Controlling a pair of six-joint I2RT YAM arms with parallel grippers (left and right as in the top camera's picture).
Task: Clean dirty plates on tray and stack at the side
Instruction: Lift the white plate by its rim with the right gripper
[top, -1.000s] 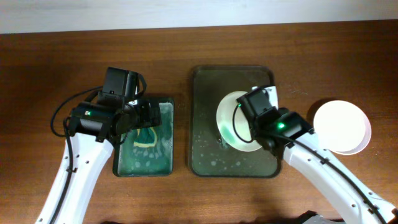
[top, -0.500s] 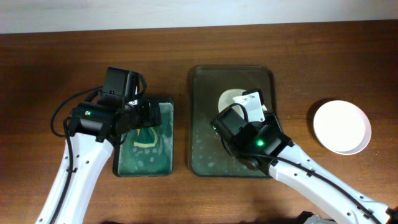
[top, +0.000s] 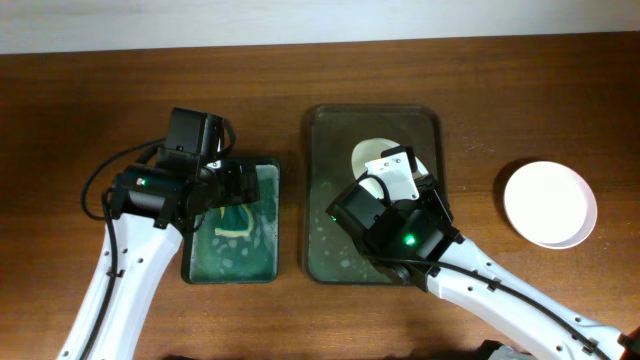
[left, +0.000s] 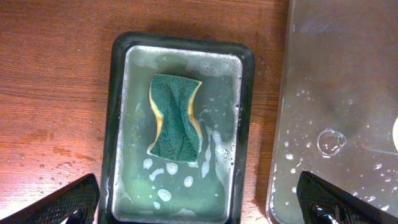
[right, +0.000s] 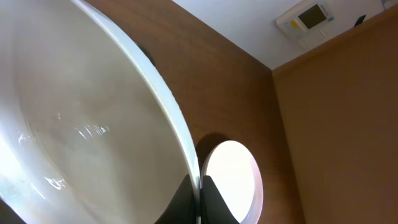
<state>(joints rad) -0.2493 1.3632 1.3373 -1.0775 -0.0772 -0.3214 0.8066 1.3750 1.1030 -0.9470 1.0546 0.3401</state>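
Note:
The white plate (top: 550, 204) (right: 231, 177) is below my right gripper and to its right in the overhead view. I will therefore carry my tilted plate there, lower it flat and let go.
My right gripper (right: 200, 186) is shut on the rim of a pale plate (right: 81, 124), which is tilted up on edge. From overhead, part of that plate (top: 372, 155) shows above the dark olive tray (top: 325, 180), with the right arm (top: 400, 225) covering the rest. A white plate (top: 550, 204) lies on the table to the right of the tray; it also shows in the right wrist view (right: 233, 180). I cannot tell whether another plate lies under it. My left gripper (left: 199, 199) is open and empty above the green sponge tray.
A small green tray (left: 118, 124) of soapy water holds a green and yellow sponge (left: 175, 116), left of the big tray (left: 336, 93). The big tray's floor is wet with droplets. The table's back edge meets a pale wall (top: 300, 20).
My right arm has swung left and toward the front over the tray, turning the held plate up on edge so less of it shows. The left arm has not moved.

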